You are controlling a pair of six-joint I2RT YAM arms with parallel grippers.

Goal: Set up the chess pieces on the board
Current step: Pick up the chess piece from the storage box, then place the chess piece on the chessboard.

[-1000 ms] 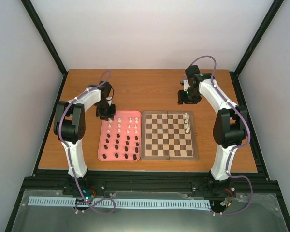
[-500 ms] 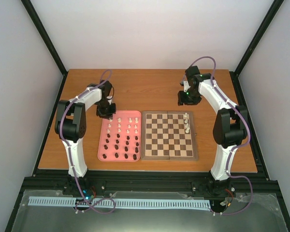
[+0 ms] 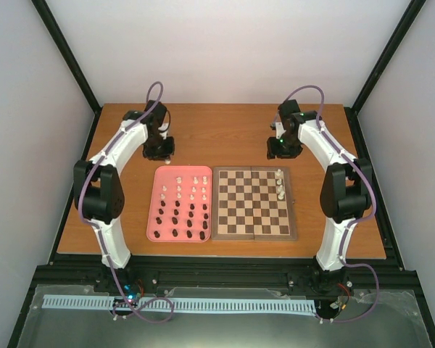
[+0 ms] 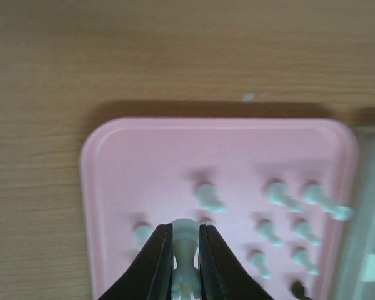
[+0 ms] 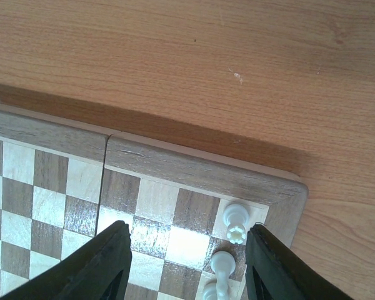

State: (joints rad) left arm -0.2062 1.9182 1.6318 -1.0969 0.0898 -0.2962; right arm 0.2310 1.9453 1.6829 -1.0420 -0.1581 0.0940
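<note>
My left gripper is holding the white piece and will move back and to the right in the top view, then go down to release it on the half of the board by the tray, where the squares are empty.
My left gripper (image 3: 159, 151) hovers behind the far edge of the pink tray (image 3: 151, 217). In the left wrist view it (image 4: 185, 232) is shut on a white chess piece (image 4: 186, 247), held above the tray (image 4: 125, 162). Several white pieces (image 4: 209, 197) stand on the tray, with dark ones (image 3: 183, 221) in its near rows. My right gripper (image 3: 283, 150) is open and empty above the far right corner of the chessboard (image 3: 254, 236). In the right wrist view it (image 5: 189, 230) straddles that corner (image 5: 194, 165), where a white rook (image 5: 236, 222) and two more white pieces (image 5: 222, 262) stand.
The pink tray lies directly left of the board, touching it. Bare wooden table (image 3: 217, 130) stretches behind both. Black frame rails (image 3: 217, 274) run along the near edge, and white walls close in the cell.
My left gripper has risen from the tray's far left corner and moved back behind the tray, carrying a white piece. The right arm has not moved.
</note>
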